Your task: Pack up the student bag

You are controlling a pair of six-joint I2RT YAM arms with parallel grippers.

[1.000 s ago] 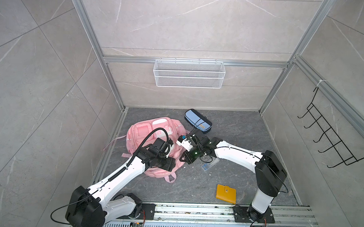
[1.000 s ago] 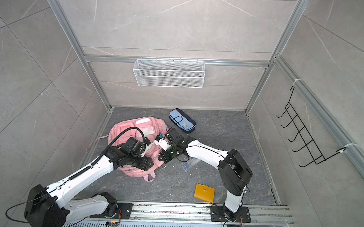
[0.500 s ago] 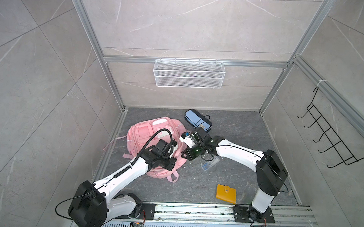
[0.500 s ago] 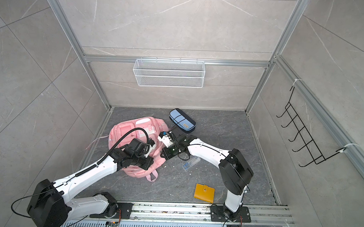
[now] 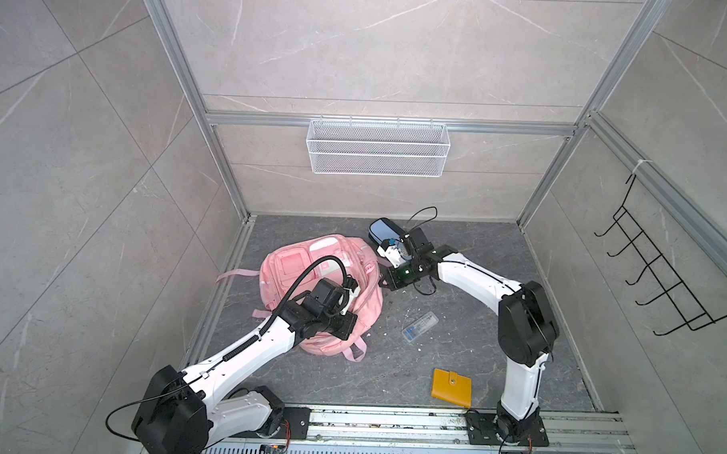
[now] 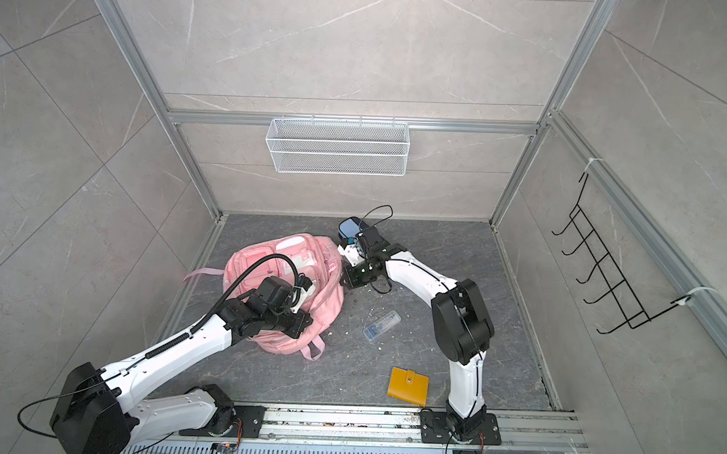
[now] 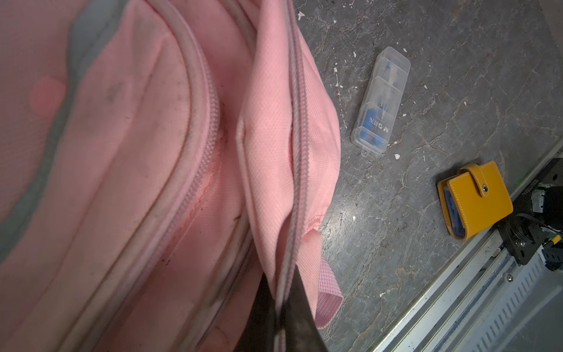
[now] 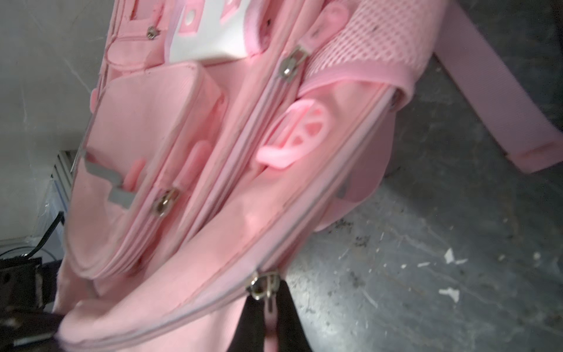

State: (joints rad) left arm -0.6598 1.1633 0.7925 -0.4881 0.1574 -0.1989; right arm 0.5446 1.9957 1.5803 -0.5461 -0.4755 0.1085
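Observation:
The metal zipper pull [image 8: 262, 288] will next be pulled outward by my right gripper. It will be let go at the mesh pocket's rim [image 8: 387, 90], which is outward of my gripper.
The pink student bag [image 5: 331, 260] [image 6: 264, 270] lies on the grey floor left of centre in both top views. My left gripper [image 5: 352, 323] [image 6: 306, 319] is at the bag's near right side. In the left wrist view it [image 7: 281, 304] is shut on the bag's [image 7: 122, 152] zipper-edged fabric. My right gripper [image 5: 387, 281] [image 6: 345, 279] is at the bag's far right edge. In the right wrist view it [image 8: 269, 304] is shut on a metal zipper pull [image 8: 262, 288] of the bag [image 8: 152, 137]; the zipper behind it stands parted.
A blue pencil case [image 5: 384, 231] lies behind the right wrist. A clear pen box [image 5: 420, 327] [image 7: 380, 100] and a yellow wallet [image 5: 452, 388] [image 7: 478, 198] lie on the floor to the right of the bag. A wire basket [image 5: 377, 147] hangs on the back wall, a hook rack [image 5: 663, 280] on the right wall.
My left gripper has stayed shut on the bag's zipper edge. My right gripper has moved a little toward the back with the zipper pull.

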